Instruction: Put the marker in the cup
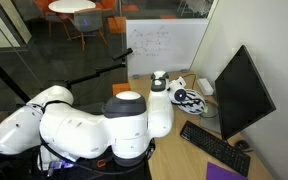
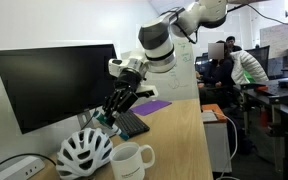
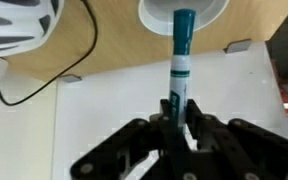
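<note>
My gripper lowers the marker's teal end toward the white cup and into its opening next, as that end still hangs above the cup's rim.
My gripper is shut on a teal and white marker, which sticks out straight ahead of the jaws. In the wrist view the marker's teal end overlaps the rim of the white cup at the top edge. In an exterior view the gripper hangs above the desk near the monitor, up and to the left of the white cup, which stands upright at the desk's near end.
A white and black bike helmet lies beside the cup. A monitor and a black keyboard stand behind the gripper. A purple notebook lies farther along the wooden desk. People sit at the right.
</note>
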Tool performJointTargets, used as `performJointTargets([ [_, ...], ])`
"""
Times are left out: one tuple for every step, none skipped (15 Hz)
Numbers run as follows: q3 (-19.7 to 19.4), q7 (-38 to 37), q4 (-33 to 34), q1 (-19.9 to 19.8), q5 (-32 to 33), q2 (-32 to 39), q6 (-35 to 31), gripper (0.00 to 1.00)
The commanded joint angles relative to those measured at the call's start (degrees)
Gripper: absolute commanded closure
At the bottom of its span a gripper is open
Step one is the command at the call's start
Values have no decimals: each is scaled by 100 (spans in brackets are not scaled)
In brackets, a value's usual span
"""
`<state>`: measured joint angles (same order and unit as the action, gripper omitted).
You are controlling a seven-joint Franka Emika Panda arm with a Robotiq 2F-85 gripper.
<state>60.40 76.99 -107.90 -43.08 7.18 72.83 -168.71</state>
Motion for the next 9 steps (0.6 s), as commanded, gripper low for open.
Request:
performJointTargets([
  [261,311,248,-94,301,646,-40,95],
  [287,320,299,-97,362,756,20,95],
  [316,333,325,-111,412,870,10,95],
  [334,348,357,-112,466,958,15,95],
  [360,397,384,-127,497,1052,34,95],
  [358,403,405,-126,518,1099,31,95],
  [388,442,438,-151,541,1197,60,95],
  [361,412,471,-135,526,1224,55,95],
  [350,394,490,-142,499,1250,68,95],
])
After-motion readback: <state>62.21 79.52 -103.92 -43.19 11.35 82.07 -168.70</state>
